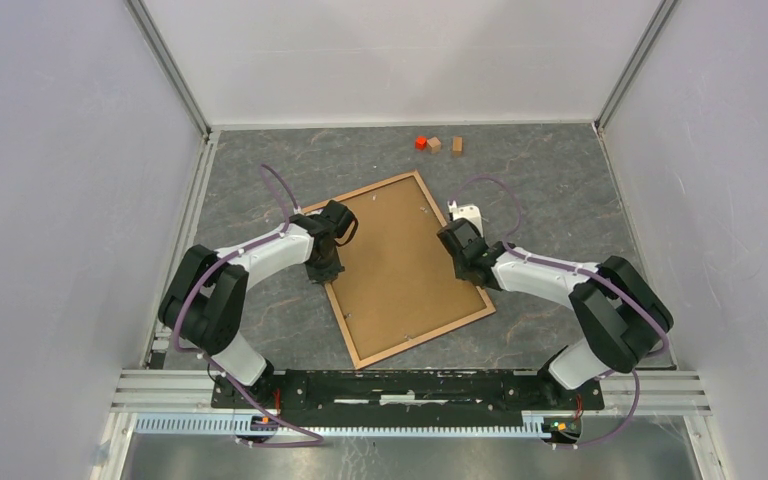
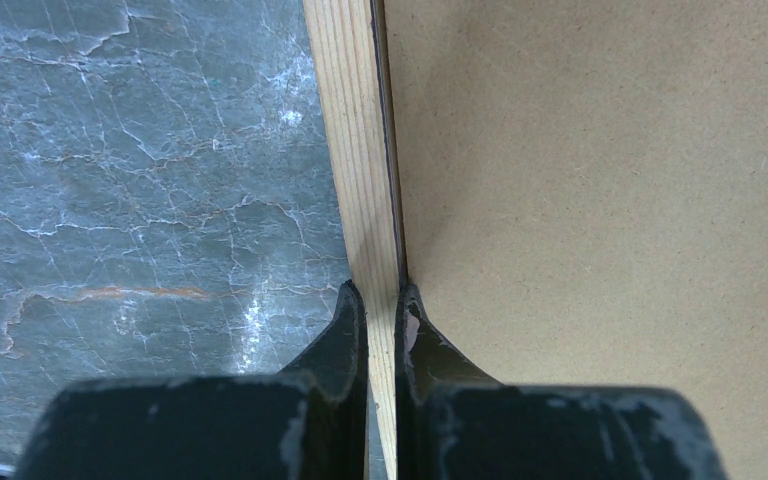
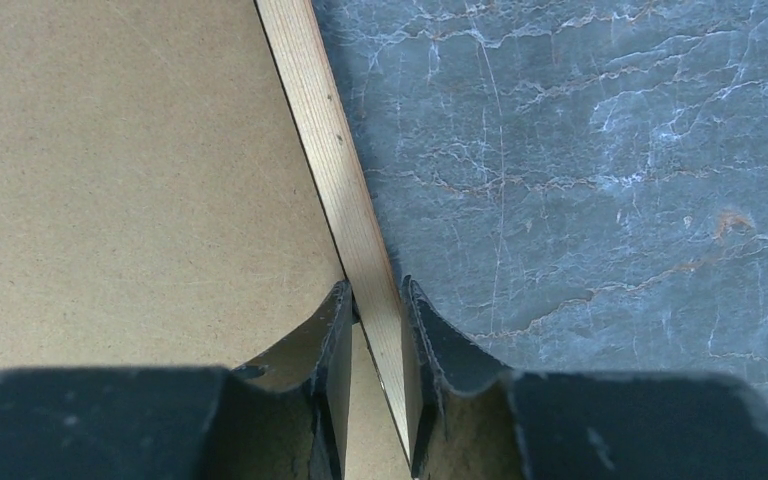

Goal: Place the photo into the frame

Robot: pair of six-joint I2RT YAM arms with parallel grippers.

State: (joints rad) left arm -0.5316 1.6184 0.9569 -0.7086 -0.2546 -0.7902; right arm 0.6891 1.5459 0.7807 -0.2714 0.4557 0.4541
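Observation:
The frame's near corner is crowding the base mount, so my left gripper should next slide the frame (image 1: 425, 338) outward to the clear tabletop beyond the frame's far bar (image 1: 358, 166) and let go of it.
The frame (image 1: 425, 338) lies flat and skewed on the grey marbled table, its light wood rails up. A plain brown backing board (image 1: 400, 265) fills its opening. The photo is hidden. My left gripper (image 1: 325, 272) is at the frame's left rail. In the left wrist view that gripper (image 2: 380, 290) is shut on the wood rail (image 2: 360, 150), with the board (image 2: 600, 200) to its right. My right gripper (image 1: 468, 265) is at the right rail. In the right wrist view it (image 3: 372, 288) straddles the rail (image 3: 320, 130), both fingertips touching it.
A small red block (image 1: 420, 142) and two wooden blocks (image 1: 434, 144) (image 1: 456, 145) sit near the back wall. White enclosure walls with metal posts stand on three sides. The arm bases are mounted on a rail at the near edge.

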